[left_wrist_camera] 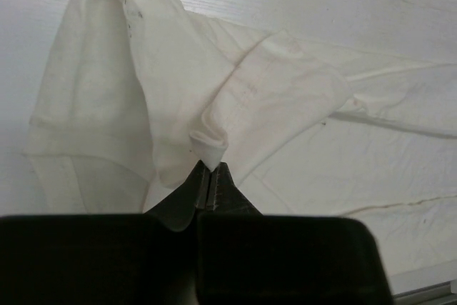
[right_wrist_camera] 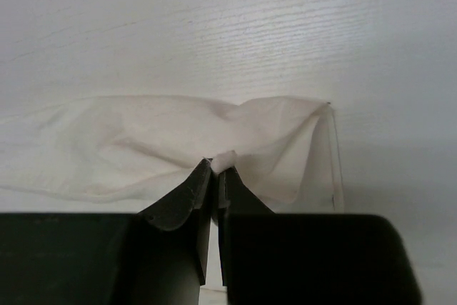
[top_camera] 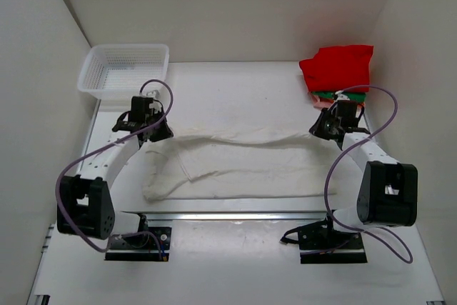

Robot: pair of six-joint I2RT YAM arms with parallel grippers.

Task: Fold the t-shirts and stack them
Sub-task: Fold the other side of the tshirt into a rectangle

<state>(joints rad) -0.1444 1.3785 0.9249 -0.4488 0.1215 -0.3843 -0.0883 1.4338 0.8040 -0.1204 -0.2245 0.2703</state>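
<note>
My right gripper brings the lifted far edge back and down onto the cream shirt's near part next and releases, as the cloth lies flat there.
A wrinkled cream t-shirt (top_camera: 235, 166) lies across the middle of the table. My left gripper (top_camera: 158, 132) is shut on its far left edge, a pinch of cloth between the tips (left_wrist_camera: 211, 164). My right gripper (top_camera: 323, 130) is shut on its far right edge, a tuft of cloth showing between the tips (right_wrist_camera: 218, 166). The far edge hangs lifted between both grippers. The cream shirt fills the left wrist view (left_wrist_camera: 235, 98) and shows as a draped band in the right wrist view (right_wrist_camera: 157, 144). A folded red t-shirt (top_camera: 338, 66) tops a stack at the back right, with green (top_camera: 330, 95) and salmon-pink (top_camera: 325, 103) edges under it.
A white plastic mesh basket (top_camera: 123, 69) stands at the back left. White walls close in the table on three sides. A metal rail (top_camera: 235, 216) runs along the near edge in front of the arm bases.
</note>
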